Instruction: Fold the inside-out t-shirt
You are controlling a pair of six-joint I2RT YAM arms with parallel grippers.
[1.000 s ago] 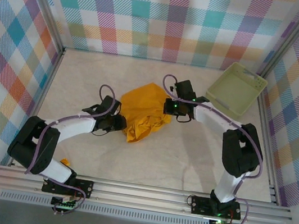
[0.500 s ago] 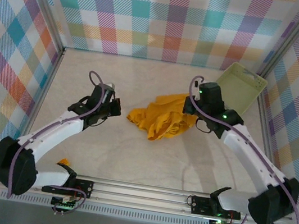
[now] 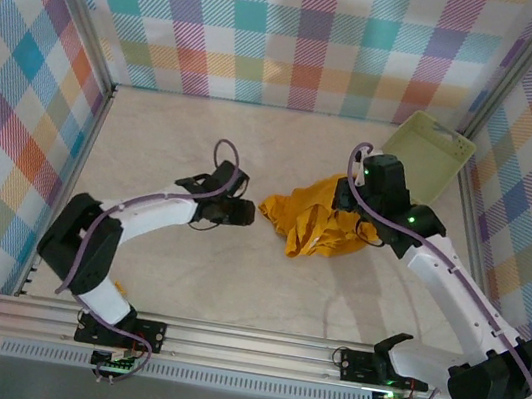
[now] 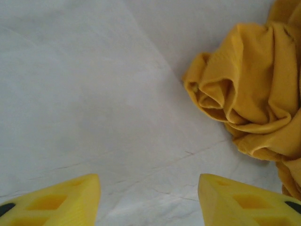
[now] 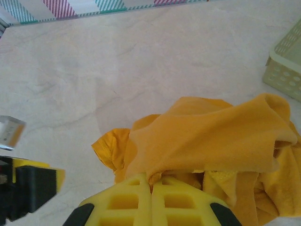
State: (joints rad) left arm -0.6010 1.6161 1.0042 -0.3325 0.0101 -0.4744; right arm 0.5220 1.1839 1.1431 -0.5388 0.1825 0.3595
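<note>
My left gripper moves down and toward the right gripper next onto the t-shirt's crumpled tip [image 3: 270, 207] [image 4: 203, 88], which lies below it on that side, jutting from the heap.
The inside-out t-shirt [image 3: 314, 225] lies bunched in a mustard-orange heap right of the table's middle. My right gripper [image 3: 351, 205] is shut on a fold at its top edge, and the pinched cloth rises between the yellow fingertips [image 5: 151, 181] while the rest of the t-shirt [image 5: 211, 136] drapes away from them. My left gripper [image 3: 244, 214] stands open just left of the heap. In the left wrist view its gripper [image 4: 149, 197] has bare table between the fingers, and the t-shirt [image 4: 254, 99] sits ahead to the right, apart from them.
A pale green basket [image 3: 420, 158] stands at the back right, close behind the right gripper, and its corner [image 5: 288, 61] shows in the right wrist view. Checked walls close in the table on three sides. Bare table stretches left of and in front of the heap.
The right gripper has dragged the t-shirt to the right, toward the basket. The left gripper let go, opened, and swung right to stand beside the heap's left edge.
</note>
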